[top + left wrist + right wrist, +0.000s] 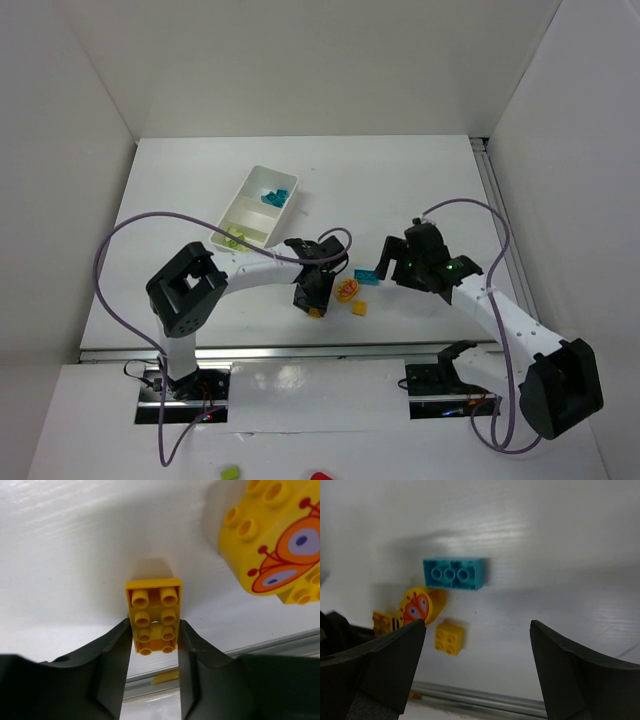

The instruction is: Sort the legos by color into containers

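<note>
My right gripper moves down over the small yellow brick [359, 308] [449, 636] next, open fingers straddling it, since it sits clear of the round piece and teal brick.
My left gripper [312, 300] is shut on a yellow-orange brick [153, 615], its fingers [117, 650] pressed against the brick's two long sides at the table's near edge. A round yellow piece with an orange-red butterfly print [280, 545] lies just right of it [347, 290]. A small yellow brick [359, 308] and a teal brick [367, 275] lie nearby. My right gripper [477, 627] is open and empty, above the table, behind and right of the small yellow brick [449, 636] and near the teal brick [454, 573]. The white tray [246, 190] holds teal bricks [275, 195] far and lime green ones [235, 238] near.
The metal rail of the table's near edge [480, 697] runs just below the loose bricks. White walls close in the table on the left, far and right. A green piece [231, 472] and a red piece [320, 477] lie off the table at the bottom.
</note>
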### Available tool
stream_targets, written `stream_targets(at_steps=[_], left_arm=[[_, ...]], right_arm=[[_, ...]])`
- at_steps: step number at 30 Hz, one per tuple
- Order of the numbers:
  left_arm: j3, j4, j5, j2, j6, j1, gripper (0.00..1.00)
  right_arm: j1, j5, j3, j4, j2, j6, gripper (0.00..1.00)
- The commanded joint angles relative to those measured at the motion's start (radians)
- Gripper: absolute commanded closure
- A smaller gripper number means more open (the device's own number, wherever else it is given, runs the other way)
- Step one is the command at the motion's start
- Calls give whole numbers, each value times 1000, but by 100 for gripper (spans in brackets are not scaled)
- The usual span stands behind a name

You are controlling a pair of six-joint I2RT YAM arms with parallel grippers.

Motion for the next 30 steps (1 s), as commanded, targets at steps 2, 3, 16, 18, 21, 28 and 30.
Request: stream_targets(at_steps=[2,3,16,18,21,28,30], left_arm=[[24,-19,-49,-29,-18,17,60],[24,-30,-62,-43,-6,27,69],[283,-231,-147,-198,167,346,96],[308,-231,-147,-182,195,420,96],[357,-231,-147,-137,226,503,98],[452,-221,-135,-10,247,604,98],[472,-209,-113,33,247,626,98]], right_arm=[[109,-106,-46,-21,-39,74,9],[132,-120,-57,-10,-21,74,9],[298,-63,-12,-14,103,43,9],[298,-63,-3,-5,137,43,8],[318,-63,6,19,174,55,8],[318,-40,17,72,264,85,18],[327,-28,29,82,291,85,22]])
